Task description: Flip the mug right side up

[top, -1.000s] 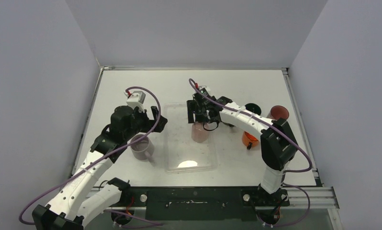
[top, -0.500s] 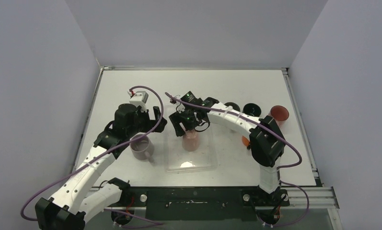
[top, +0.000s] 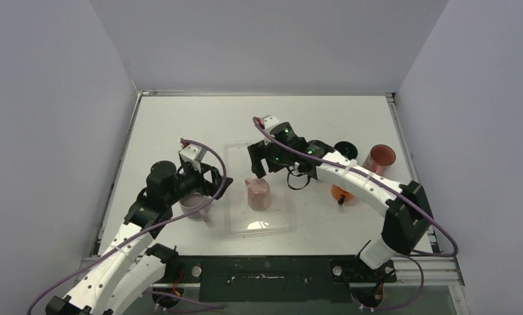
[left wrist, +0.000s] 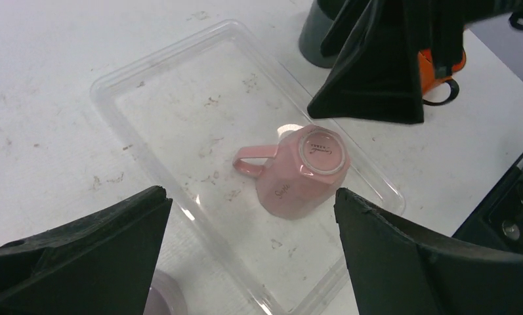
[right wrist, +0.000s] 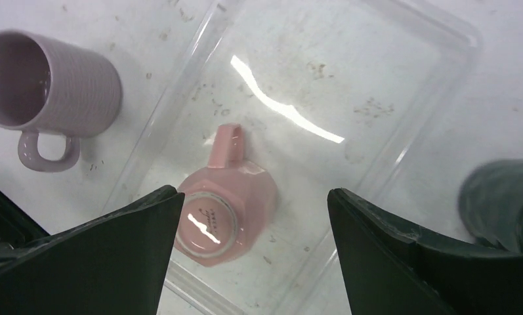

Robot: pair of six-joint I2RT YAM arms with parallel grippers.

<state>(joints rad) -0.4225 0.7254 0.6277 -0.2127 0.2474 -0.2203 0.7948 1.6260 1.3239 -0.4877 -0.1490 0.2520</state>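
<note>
The left gripper turns across and down onto the handle next. The pink mug's handle [top: 249, 182] [left wrist: 241, 159] is below the gripper's fingers and to their right in the top view.
A pink mug [top: 258, 193] stands upside down, base up, in the clear plastic tray [top: 278, 216]. It also shows in the left wrist view [left wrist: 304, 174] and the right wrist view [right wrist: 222, 213], handle toward the tray's far side. My right gripper [top: 264, 164] is open and empty, hovering just behind and above the mug [right wrist: 255, 195]. My left gripper [top: 214, 182] is open and empty at the tray's left edge, facing the mug [left wrist: 251, 197]. Neither gripper touches it.
An upright lilac ribbed mug [top: 194, 205] stands left of the tray, under the left arm [right wrist: 48, 85]. Right of the tray are a dark green cup [top: 345, 150], an orange mug [top: 342, 192] and a red cup [top: 381, 157].
The pink mug moved left and nearer within the tray with the right gripper over it. The right gripper now stands off it, open. The left gripper shifted toward the tray.
</note>
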